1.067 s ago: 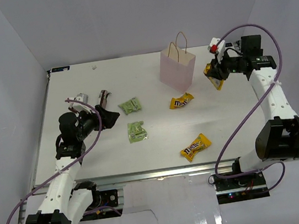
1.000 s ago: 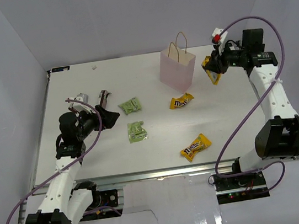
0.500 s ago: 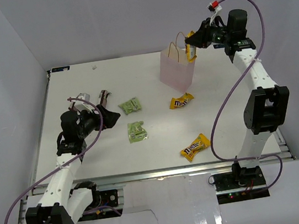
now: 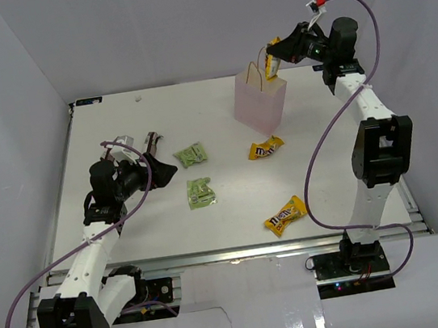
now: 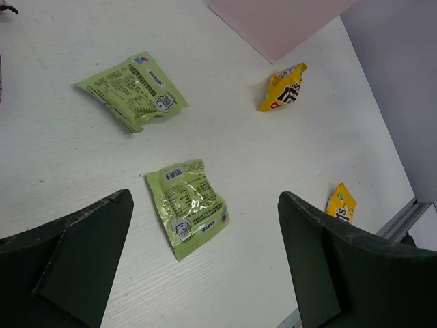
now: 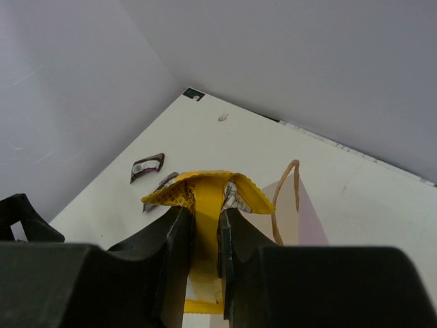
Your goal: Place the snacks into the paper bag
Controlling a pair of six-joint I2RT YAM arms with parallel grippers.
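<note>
The middle of the nearer green pouch has bare tabletop by it that leaves room for both fingers, so next I will move my left gripper to the right in the top view and down over it.
The pale pink paper bag stands upright at the back of the table. My right gripper hangs just above its open top, shut on a yellow candy packet whose crimped end sticks out past the fingers. The bag's cord handle shows just below it. On the table lie two more yellow packets, two green pouches and two brown bars. My left gripper hovers open beside the green pouches, holding nothing.
White enclosure walls close in the left, back and right sides. The table's front edge and metal rail run just past the nearer yellow packet. The right arm's purple cable loops over the right side of the table.
My right arm has carried the yellow packet up and leftward from beside the bag to over its open top. The left arm has barely shifted.
</note>
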